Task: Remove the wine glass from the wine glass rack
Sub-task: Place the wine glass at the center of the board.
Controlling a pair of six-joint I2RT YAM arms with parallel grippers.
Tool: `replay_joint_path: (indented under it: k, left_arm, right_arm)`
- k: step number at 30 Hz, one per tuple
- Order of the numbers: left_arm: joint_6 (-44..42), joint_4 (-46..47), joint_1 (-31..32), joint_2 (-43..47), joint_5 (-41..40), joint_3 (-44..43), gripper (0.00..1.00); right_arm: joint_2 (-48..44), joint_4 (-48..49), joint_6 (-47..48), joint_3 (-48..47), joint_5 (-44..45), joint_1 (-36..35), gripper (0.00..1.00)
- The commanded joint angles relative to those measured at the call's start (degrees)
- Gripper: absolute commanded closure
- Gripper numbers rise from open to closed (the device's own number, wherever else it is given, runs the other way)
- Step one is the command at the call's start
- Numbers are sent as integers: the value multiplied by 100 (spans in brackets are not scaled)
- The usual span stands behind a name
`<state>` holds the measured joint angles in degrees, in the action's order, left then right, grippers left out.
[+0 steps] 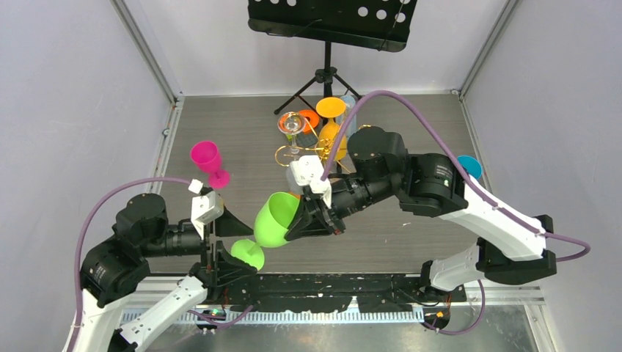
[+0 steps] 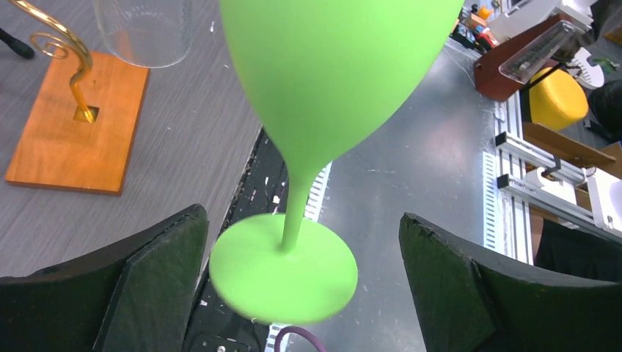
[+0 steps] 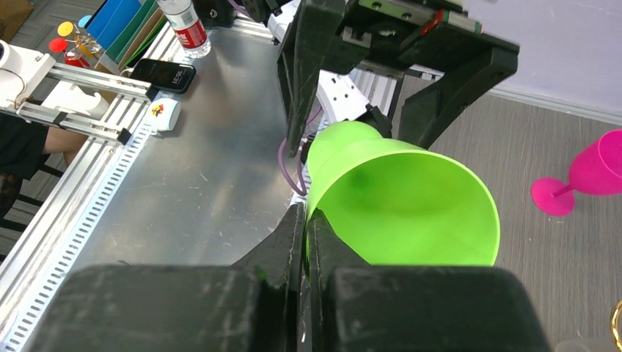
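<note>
The tilted glass needs to go to my right gripper's right in the top view, turn foot-down, come down to the tabletop by the blue glass and be released there by my right gripper.
A lime green wine glass point(image 1: 275, 218) hangs tilted in the air near the table's front edge, away from the rack. My right gripper point(image 1: 297, 220) is shut on its rim, one finger inside the bowl point(image 3: 400, 198) and one outside. My left gripper point(image 1: 229, 248) is open, its fingers either side of the glass's stem and round foot point(image 2: 282, 268) without touching them. The wine glass rack point(image 1: 302, 152), gold wire on an orange wooden base point(image 2: 73, 125), stands behind at mid-table with other glasses on it.
A pink glass point(image 1: 207, 160) stands on the table to the left. A clear glass point(image 1: 292, 123) and orange glasses point(image 1: 331, 108) are at the rack. A blue glass point(image 1: 469, 167) sits behind my right arm. A black music stand point(image 1: 330, 22) stands at the back.
</note>
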<state>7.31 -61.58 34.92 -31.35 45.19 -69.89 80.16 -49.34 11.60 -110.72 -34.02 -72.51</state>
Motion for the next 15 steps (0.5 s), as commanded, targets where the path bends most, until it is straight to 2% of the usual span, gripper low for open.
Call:
replay_joint_path:
  k: [1, 7, 15]
  left_arm:
    - [-19, 36, 20, 16, -327, -259, 0]
    - [-10, 16, 17, -18, -539, -298, 0]
    - [-28, 37, 22, 0, -606, -281, 0]
  right_arm:
    - [-491, 23, -54, 251, 131, 24, 95]
    - [-1162, -87, -245, 1040, 453, 25, 94]
    - [-2026, -1203, -943, 1682, 1423, 22, 94]
